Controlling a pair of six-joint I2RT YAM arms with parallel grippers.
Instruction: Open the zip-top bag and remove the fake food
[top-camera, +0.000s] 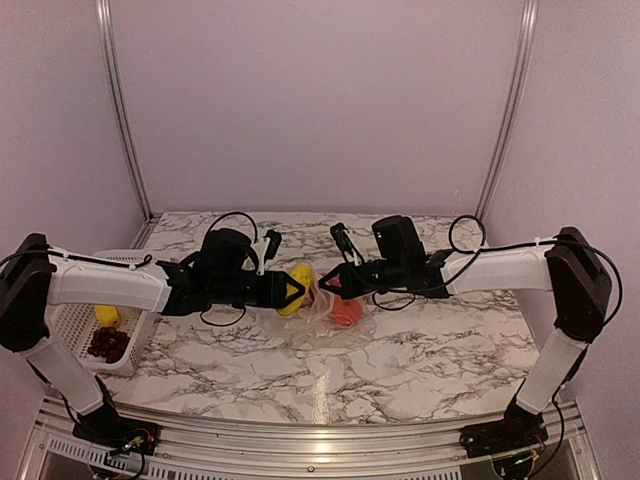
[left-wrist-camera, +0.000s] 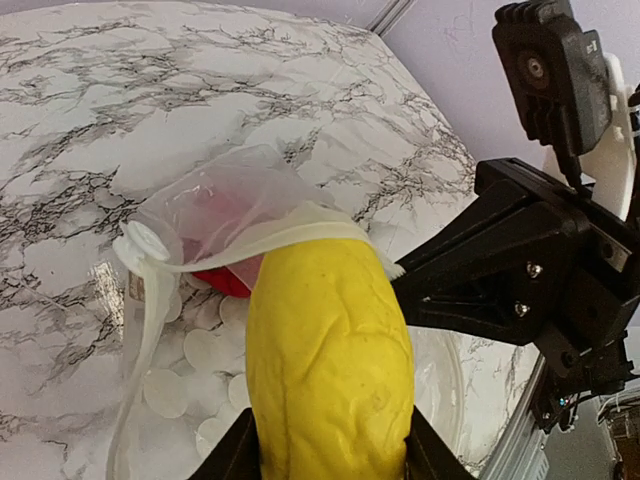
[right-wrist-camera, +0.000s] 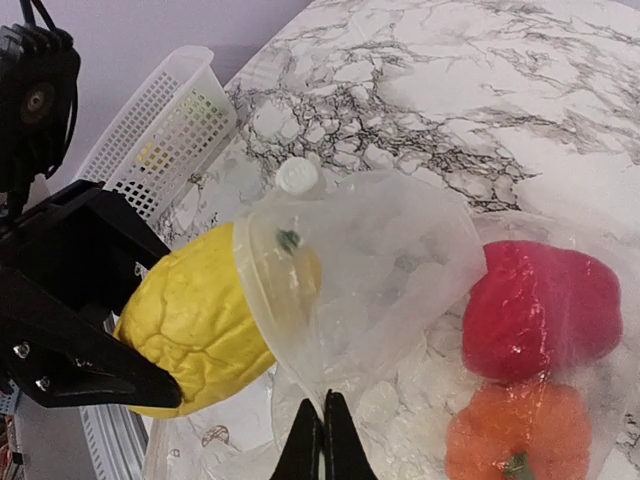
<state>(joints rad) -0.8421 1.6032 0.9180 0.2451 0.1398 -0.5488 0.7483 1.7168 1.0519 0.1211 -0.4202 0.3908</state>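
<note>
My left gripper draws away from the bag's opening next and lowers beside the basket's small yellow food piece (top-camera: 107, 316). It releases there, since the basket already holds food.
The clear zip-top bag (top-camera: 335, 325) lies mid-table with its mouth lifted. My left gripper (top-camera: 290, 290) is shut on a yellow knobbly fake-food piece (left-wrist-camera: 330, 370), whose far end sits inside the bag's mouth (right-wrist-camera: 300, 260). My right gripper (right-wrist-camera: 323, 440) is shut on a fold of the bag's plastic and holds it up next to the mouth. A red piece (right-wrist-camera: 545, 300) and an orange piece (right-wrist-camera: 510, 440) lie inside the bag. The bag's white zip strip (left-wrist-camera: 250, 240) drapes over the yellow piece.
A white lattice basket (top-camera: 75, 325) stands at the left table edge and holds a small yellow piece (top-camera: 107, 316) and a dark grape bunch (top-camera: 107, 343). It also shows in the right wrist view (right-wrist-camera: 160, 130). The two grippers are tip to tip.
</note>
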